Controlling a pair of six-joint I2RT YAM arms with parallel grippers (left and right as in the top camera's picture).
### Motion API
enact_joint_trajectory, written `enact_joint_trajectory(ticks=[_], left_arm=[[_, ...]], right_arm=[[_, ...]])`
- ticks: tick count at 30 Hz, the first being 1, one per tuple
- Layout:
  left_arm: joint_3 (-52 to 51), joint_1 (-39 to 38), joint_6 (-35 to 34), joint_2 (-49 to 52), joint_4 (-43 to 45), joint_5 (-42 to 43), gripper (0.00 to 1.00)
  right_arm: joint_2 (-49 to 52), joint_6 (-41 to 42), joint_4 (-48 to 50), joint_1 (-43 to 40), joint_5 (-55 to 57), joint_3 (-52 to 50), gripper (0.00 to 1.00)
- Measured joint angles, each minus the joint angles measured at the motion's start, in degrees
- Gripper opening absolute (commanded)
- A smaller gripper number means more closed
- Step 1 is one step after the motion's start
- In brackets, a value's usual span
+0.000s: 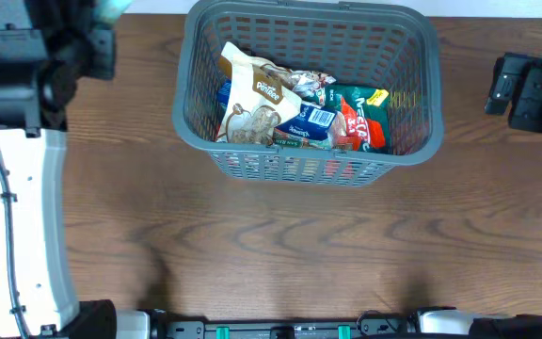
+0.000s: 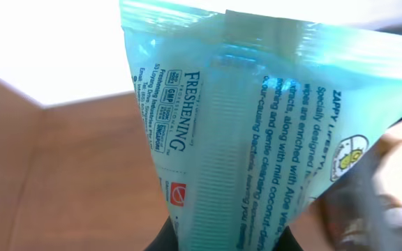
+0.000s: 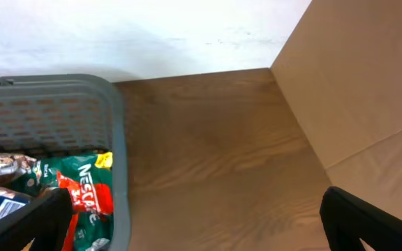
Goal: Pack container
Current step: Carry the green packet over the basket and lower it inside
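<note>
The teal wet-wipes pack (image 1: 116, 8) needs to go to the right in the overhead view, over the packets in the basket, so the left gripper should swing it there and then open.
The container (image 1: 188, 122), a dark grey slotted basket, stands at the back middle of the wooden table. It holds several packets, among them a beige pouch (image 1: 252, 104) and a green and red Nescafe packet (image 1: 365, 118). At the far back left my left gripper (image 2: 222, 240) is shut on a teal wet-wipes pack (image 2: 257, 125), which fills the left wrist view. A corner of that pack (image 1: 116, 8) shows in the overhead view. To the right of the basket my right gripper (image 3: 194, 230) stands wide open with nothing between its fingers, the basket rim (image 3: 117, 139) beside its left finger.
A brown cardboard wall (image 3: 368, 84) rises to the right of the right gripper. The white left arm (image 1: 22, 226) runs along the table's left side. A white wall lies behind the basket.
</note>
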Motion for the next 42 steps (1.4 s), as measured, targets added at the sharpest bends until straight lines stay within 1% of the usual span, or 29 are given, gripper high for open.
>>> enact_joint_trajectory(ticks=[6, 16, 19, 22, 26, 32, 33, 34, 35, 38, 42], left_arm=[[1.86, -8.61, -0.04, 0.00, 1.33, 3.37, 0.06], [1.86, -22.36, -0.02, 0.00, 4.76, 17.49, 0.06], [1.86, -25.46, 0.20, 0.00, 4.92, 20.02, 0.06], [1.86, -27.30, 0.52, 0.20, 4.94, 21.40, 0.06], [1.88, -27.91, 1.07, 1.88, 5.01, 22.32, 0.06], [1.88, -28.04, 1.11, 8.96, 5.09, 22.53, 0.06], [1.88, -28.11, 1.11, 10.05, 5.22, 22.51, 0.11], [1.88, -28.15, 1.29, 11.32, 5.49, 22.47, 0.48], [1.88, -28.28, 1.40, 12.57, 5.81, 22.53, 0.99], [1.86, -28.63, 1.27, 14.56, 7.10, 22.51, 0.99], [1.86, -28.85, 1.16, 14.21, 8.92, 22.62, 0.99]], right_arm=[[0.00, 0.00, 0.00, 0.00, 0.00, 0.00, 0.99], [0.00, 0.00, 0.02, 0.00, 0.00, 0.00, 0.99], [0.00, 0.00, 0.02, 0.00, 0.00, 0.00, 0.99], [0.00, 0.00, 0.02, 0.00, 0.00, 0.00, 0.99], [0.00, 0.00, 0.02, 0.00, 0.00, 0.00, 0.99], [0.00, 0.00, 0.00, 0.00, 0.00, 0.00, 0.99], [0.00, 0.00, 0.00, 0.00, 0.00, 0.00, 0.99], [0.00, 0.00, 0.00, 0.00, 0.00, 0.00, 0.99], [0.00, 0.00, 0.02, 0.00, 0.00, 0.00, 0.99], [0.00, 0.00, 0.00, 0.00, 0.00, 0.00, 0.99], [0.00, 0.00, 0.02, 0.00, 0.00, 0.00, 0.99]])
